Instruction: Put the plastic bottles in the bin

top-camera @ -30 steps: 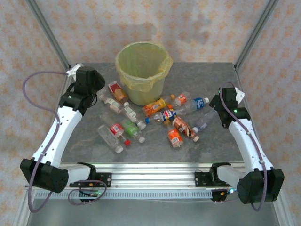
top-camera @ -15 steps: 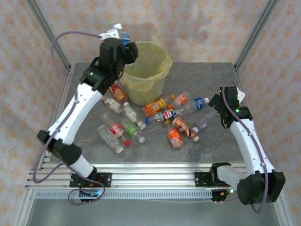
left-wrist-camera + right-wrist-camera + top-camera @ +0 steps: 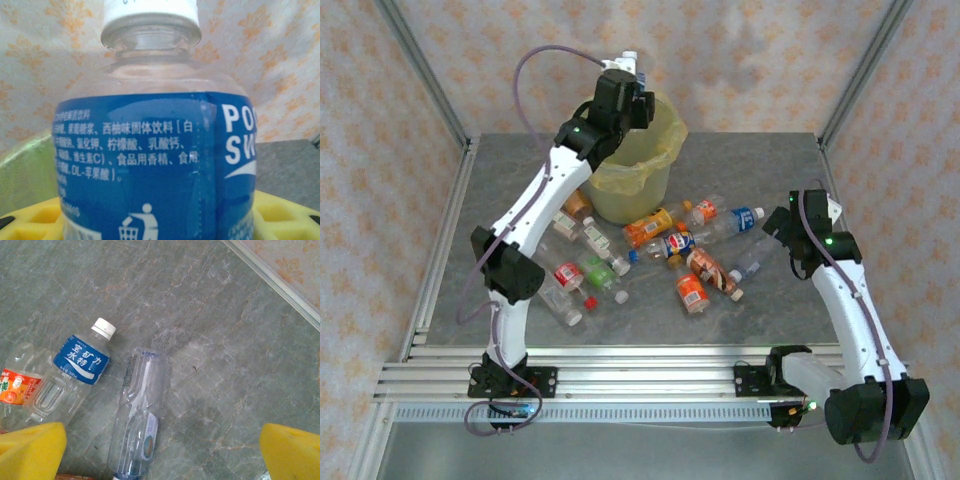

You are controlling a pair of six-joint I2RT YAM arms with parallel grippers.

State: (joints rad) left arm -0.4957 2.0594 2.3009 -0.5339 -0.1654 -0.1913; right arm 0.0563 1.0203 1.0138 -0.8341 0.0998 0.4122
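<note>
I will next move my left gripper down toward the middle of the bin's opening (image 3: 648,142) and let go of the clear plastic bottle, because that opening is below the gripper.
My left gripper (image 3: 626,88) hangs over the near-left rim of the bin (image 3: 642,185), a bucket lined with a yellow-green bag. It is shut on a clear plastic bottle (image 3: 150,160) with a blue label and a white cap, held upright between the yellow pads (image 3: 30,220). Several more plastic bottles lie on the table in front of the bin, among them an orange one (image 3: 648,227). My right gripper (image 3: 782,228) stands open low over the table's right side. Between its yellow fingers (image 3: 292,450) lies a clear bottle (image 3: 137,415), untouched, next to a blue-labelled one (image 3: 75,370).
The grey stone table (image 3: 770,160) has a metal frame post (image 3: 865,70) at each back corner and a patterned wall behind. A table edge rail (image 3: 280,287) runs near my right gripper. A red-capped bottle (image 3: 568,275) and a green-labelled one (image 3: 600,272) lie near the left arm's elbow.
The left arm has swung up from the table's left side to above the bin, carrying the blue-labelled bottle. The right arm has shifted only slightly.
</note>
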